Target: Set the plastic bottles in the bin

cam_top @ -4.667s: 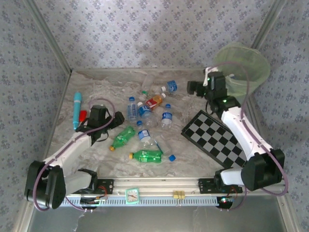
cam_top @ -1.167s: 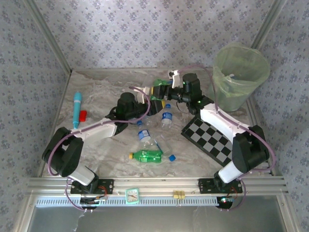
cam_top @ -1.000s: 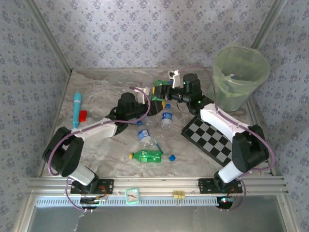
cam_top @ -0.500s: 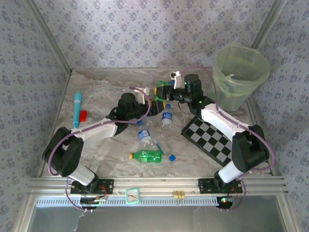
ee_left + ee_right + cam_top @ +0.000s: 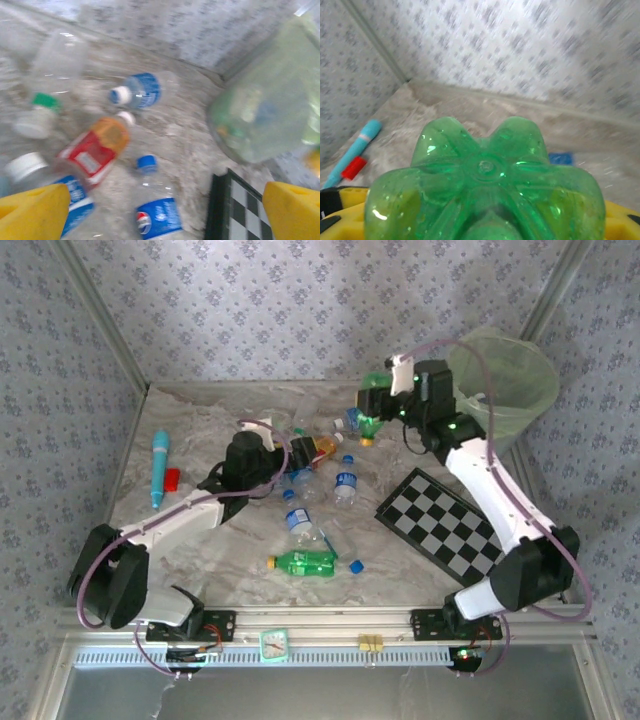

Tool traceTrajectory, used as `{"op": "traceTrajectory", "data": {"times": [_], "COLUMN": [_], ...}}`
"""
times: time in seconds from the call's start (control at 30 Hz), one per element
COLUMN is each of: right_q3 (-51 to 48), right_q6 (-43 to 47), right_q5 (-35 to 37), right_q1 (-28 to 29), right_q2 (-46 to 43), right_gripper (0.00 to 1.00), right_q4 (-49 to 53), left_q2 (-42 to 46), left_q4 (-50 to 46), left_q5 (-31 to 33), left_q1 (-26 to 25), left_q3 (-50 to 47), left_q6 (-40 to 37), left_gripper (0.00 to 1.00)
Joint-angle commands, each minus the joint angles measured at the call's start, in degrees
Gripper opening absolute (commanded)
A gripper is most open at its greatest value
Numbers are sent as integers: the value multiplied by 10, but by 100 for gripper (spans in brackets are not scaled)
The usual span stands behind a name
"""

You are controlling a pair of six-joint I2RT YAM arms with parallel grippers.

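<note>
My right gripper needs to move sideways next, across the bin's rim and over the bin's opening (image 5: 508,372), to let go of the green bottle, because the bottle is still hanging outside the bin.
My right gripper (image 5: 378,408) is shut on a green plastic bottle (image 5: 371,392), held in the air with its orange cap down, just left of the pale-green bin (image 5: 503,390). In the right wrist view the bottle's lobed base (image 5: 485,165) sits between the yellow fingers (image 5: 340,215). My left gripper (image 5: 302,452) is open over the bottle cluster, holding nothing. Its wrist view shows wide-apart yellow fingertips (image 5: 30,215), with a blue-labelled clear bottle (image 5: 159,212) lying below them, a red-orange labelled bottle (image 5: 95,150) and another blue-labelled bottle (image 5: 142,91).
A checkerboard (image 5: 445,525) lies at the right front. A turquoise pen-like tube (image 5: 160,468) lies at the left. A green bottle (image 5: 305,563) and a clear bottle (image 5: 303,525) with a blue cap (image 5: 356,566) lie toward the front. Patterned walls enclose the table.
The left gripper has opened and drawn back to the left. The right gripper has risen and swung right toward the bin with the green bottle in it.
</note>
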State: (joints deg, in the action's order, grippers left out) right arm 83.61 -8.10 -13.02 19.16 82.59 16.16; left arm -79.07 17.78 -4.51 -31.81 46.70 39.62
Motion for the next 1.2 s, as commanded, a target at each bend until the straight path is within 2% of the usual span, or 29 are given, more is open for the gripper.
{"op": "traceTrajectory", "data": {"times": [0.0,0.1,0.23,0.4,0.63,0.87,1.17], "right_q3": [63,114,151,169,160,143,169], "right_q6": [60,84,104,104,122,86,68], "right_q5": [75,112,151,151,202,168,102], "right_q1": [-28,-56,-103,-174,-243,-309,-311], "right_q2": [-20,-16,-15,-3,26,68,161], "right_gripper": [46,46,46,46,45,46,45], "right_q4": [73,93,70,31,12,33,108], "left_q2": [9,15,19,11,-6,-24,-37], "left_q4": [-26,-40,-42,-29,-46,-36,-70], "left_q5": [16,29,36,14,13,16,30], "left_q1": [26,28,28,28,28,28,28], "left_q3": [-21,-23,-28,-30,-15,-12,-5], "left_q6": [31,25,21,14,17,36,42], "left_gripper": [100,100,100,100,100,100,100]}}
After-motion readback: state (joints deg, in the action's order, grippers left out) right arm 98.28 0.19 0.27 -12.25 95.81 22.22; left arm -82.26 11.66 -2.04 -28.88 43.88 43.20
